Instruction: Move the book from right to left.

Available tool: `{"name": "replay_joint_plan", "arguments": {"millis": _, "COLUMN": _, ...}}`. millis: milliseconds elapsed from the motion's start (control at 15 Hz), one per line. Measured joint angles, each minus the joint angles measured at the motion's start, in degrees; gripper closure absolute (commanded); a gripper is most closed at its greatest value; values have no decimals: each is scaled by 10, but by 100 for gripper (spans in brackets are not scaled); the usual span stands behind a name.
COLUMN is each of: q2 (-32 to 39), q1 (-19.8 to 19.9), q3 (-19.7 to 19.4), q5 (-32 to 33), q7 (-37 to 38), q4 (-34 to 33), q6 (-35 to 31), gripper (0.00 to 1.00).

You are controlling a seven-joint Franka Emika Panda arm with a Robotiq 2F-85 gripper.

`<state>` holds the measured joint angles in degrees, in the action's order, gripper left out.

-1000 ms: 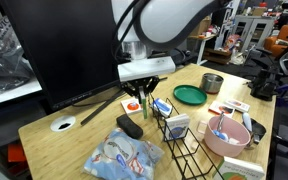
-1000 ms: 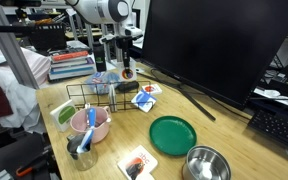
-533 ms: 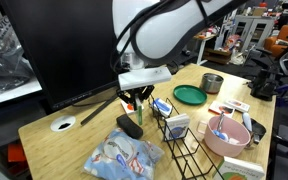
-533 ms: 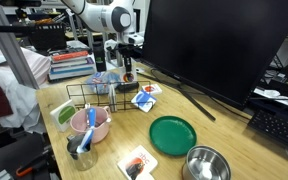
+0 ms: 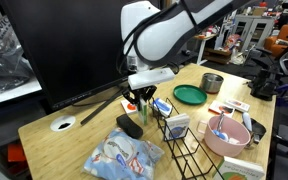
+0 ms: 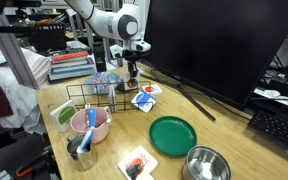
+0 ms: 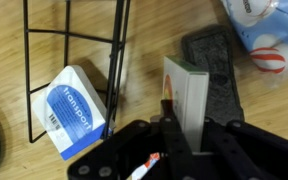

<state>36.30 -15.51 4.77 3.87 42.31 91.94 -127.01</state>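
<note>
My gripper will lower a little next toward the bare wood on the table between the wire rack and the black flat object, which gives the book room.
The book (image 7: pixel 187 92) is small, with a white page edge and an orange-red cover. It stands on edge between my gripper's (image 7: pixel 187 135) black fingers in the wrist view. The fingers press on both of its sides, so the gripper is shut on it. In both exterior views the gripper (image 5: pixel 137 97) (image 6: pixel 132 70) hangs low over the wooden table (image 5: pixel 74 140), beside the wire rack (image 5: pixel 184 145). The book's red and white cover (image 5: pixel 131 104) shows just under the fingers.
A black flat object (image 7: pixel 216 62) lies right behind the book, beside a patterned cloth bundle (image 5: pixel 119 155). A blue-white packet (image 7: pixel 72 110) lies in the wire rack (image 7: pixel 74 40). A green plate (image 5: pixel 190 95), metal bowl (image 5: pixel 213 82), pink bowl (image 5: pixel 227 133) and large monitor (image 6: pixel 214 45) stand around.
The arm has come down and shifted slightly sideways, bringing the gripper lower over the table around the book.
</note>
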Motion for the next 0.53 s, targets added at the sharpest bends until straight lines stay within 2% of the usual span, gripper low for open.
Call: {"name": "replay_joint_plan", "arguments": {"millis": 533, "q2": 20, "q1": 6, "q3": 0, "q5": -47, "q7": -50, "q4": 6, "q6": 0, "gripper": 96}}
